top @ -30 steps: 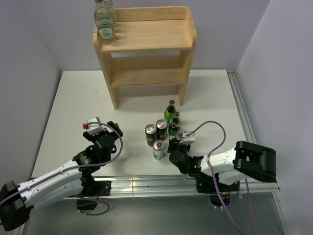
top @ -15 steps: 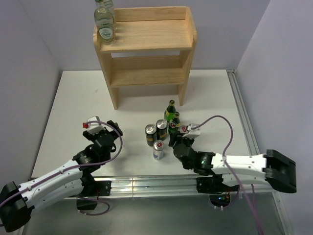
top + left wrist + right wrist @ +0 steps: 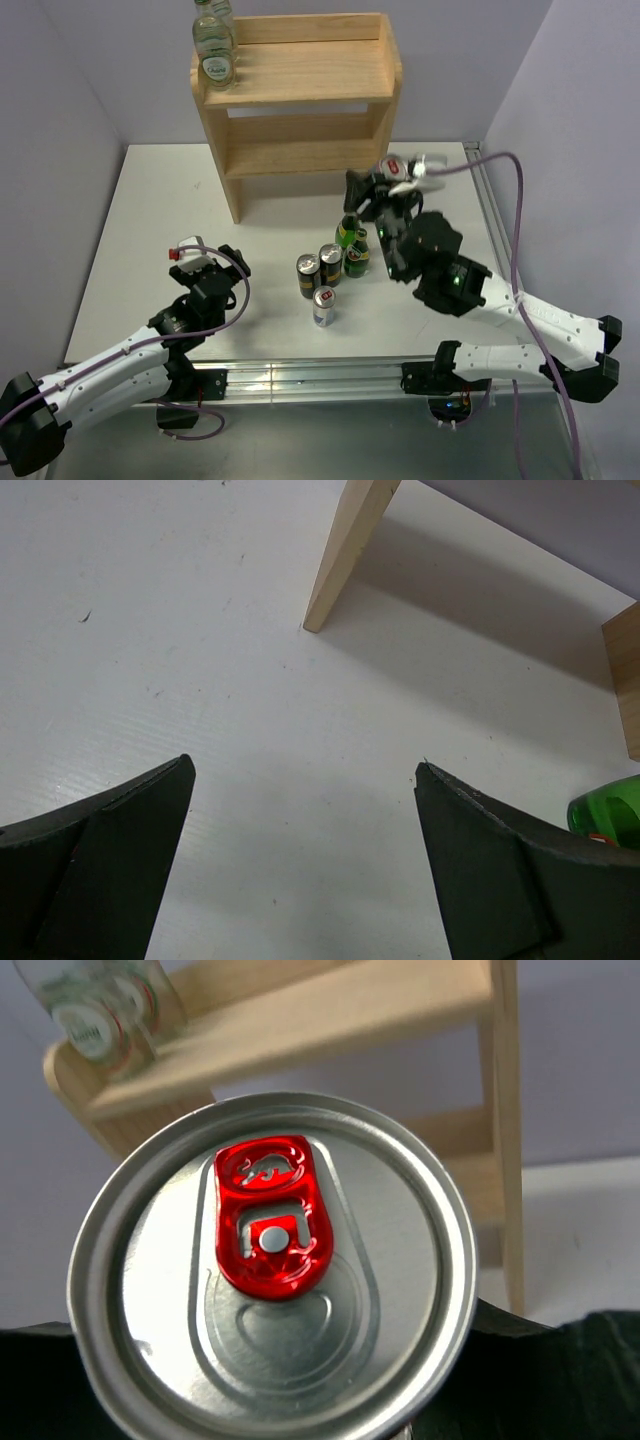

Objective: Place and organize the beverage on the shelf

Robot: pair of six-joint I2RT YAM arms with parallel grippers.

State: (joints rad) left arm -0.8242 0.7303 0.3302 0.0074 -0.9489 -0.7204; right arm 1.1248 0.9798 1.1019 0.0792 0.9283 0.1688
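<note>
I will lift my right gripper next, then carry the slim silver can away from my base and onto the end of the top level opposite the glass bottles.
My right gripper (image 3: 366, 193) is shut on a slim silver can with a red tab (image 3: 270, 1280) and holds it raised in front of the wooden shelf (image 3: 300, 75), near its right leg. The can's top fills the right wrist view. On the table stand two green bottles (image 3: 347, 228), two black-and-gold cans (image 3: 308, 275) and another silver can (image 3: 324, 305). My left gripper (image 3: 235, 265) is open and empty, low over the table left of the group. One green bottle (image 3: 605, 818) shows at the right edge of the left wrist view.
Two clear glass bottles (image 3: 213, 45) stand at the left end of the shelf's top tier and show in the right wrist view (image 3: 95, 1005). The shelf's left leg (image 3: 345, 555) is ahead of my left gripper. Purple walls close in on both sides.
My right arm has risen from the table's front and swung up and back toward the shelf, carrying the silver can. The left arm has not moved.
</note>
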